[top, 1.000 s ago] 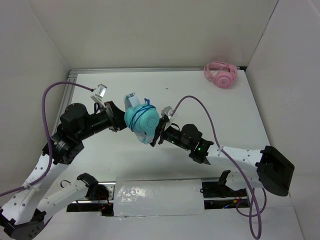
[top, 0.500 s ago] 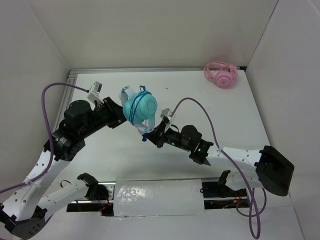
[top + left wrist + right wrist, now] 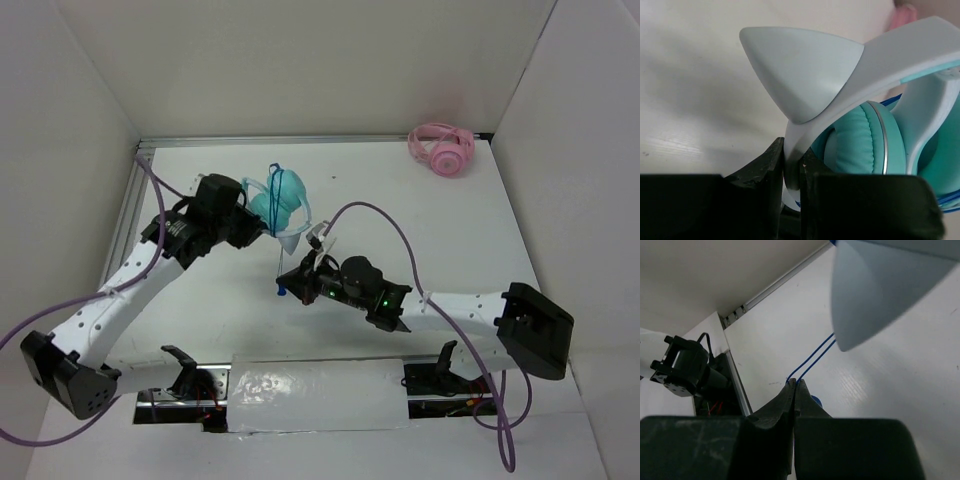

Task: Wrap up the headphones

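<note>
I need to lower my left gripper toward the left in the top view and release the headband [image 3: 840, 95] on the bare tabletop, since cable loops wrap the headphones' ear cups.
The teal headphones [image 3: 284, 198] hang above the table at back centre-left, with blue cable loops wound across the ear cups. My left gripper [image 3: 257, 224] is shut on the pale headband [image 3: 840, 95], just below a pointed ear-shaped piece [image 3: 795, 65]; a teal ear cushion [image 3: 865, 142] sits to the right. The thin blue cable [image 3: 815, 357] runs down from the headphones as two strands into my right gripper [image 3: 794, 384], which is shut on it. In the top view that gripper [image 3: 289, 286] is below the headphones. The small blue plug [image 3: 816, 401] shows beside the right finger.
Pink headphones [image 3: 441, 150] lie at the back right corner near the wall. White walls close in the table [image 3: 430, 230] on three sides, with a metal rail [image 3: 300, 141] along the back edge. A foil-covered plate [image 3: 318, 394] sits between the arm bases.
The left arm has swung the headphones toward the back and turned them on edge. The right gripper has shut on the cable and moved left and toward the near edge.
</note>
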Available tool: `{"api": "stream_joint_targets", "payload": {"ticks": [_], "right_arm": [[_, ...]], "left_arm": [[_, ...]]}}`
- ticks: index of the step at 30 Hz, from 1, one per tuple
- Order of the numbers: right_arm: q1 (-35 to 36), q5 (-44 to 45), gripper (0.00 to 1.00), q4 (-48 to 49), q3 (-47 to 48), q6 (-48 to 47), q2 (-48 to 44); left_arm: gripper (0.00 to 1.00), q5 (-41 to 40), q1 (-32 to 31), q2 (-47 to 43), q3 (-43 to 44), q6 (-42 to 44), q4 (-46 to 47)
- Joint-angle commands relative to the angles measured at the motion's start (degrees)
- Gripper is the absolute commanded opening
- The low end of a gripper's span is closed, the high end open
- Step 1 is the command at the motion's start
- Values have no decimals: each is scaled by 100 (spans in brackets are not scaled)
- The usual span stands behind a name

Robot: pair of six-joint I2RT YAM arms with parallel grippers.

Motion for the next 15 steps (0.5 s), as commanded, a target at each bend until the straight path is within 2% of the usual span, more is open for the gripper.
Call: {"api": "stream_joint_targets", "payload": {"ticks": [1, 6, 9, 11, 14, 15], "right_arm": [[318, 219, 0, -468, 331, 289, -3], [617, 720, 0, -978, 489, 324, -196], [688, 1150, 0, -1750, 805, 350, -363], [688, 1405, 0, -2594, 1200, 394, -381], [688, 1932, 0, -4173, 2130, 701, -127], [688, 2012, 0, -4370, 2255, 763, -83]], "left_arm": [[0, -579, -30, 178, 307, -895, -27], [0, -781, -39, 600, 299, -958, -211], [0, -939, -74, 750, 150, -844, -282], [0, -1054, -127, 829, -87, -747, -239], [0, -1265, -232, 1022, -474, -1115, -545], [0, -1265, -259, 1023, -527, -1116, -598]]}}
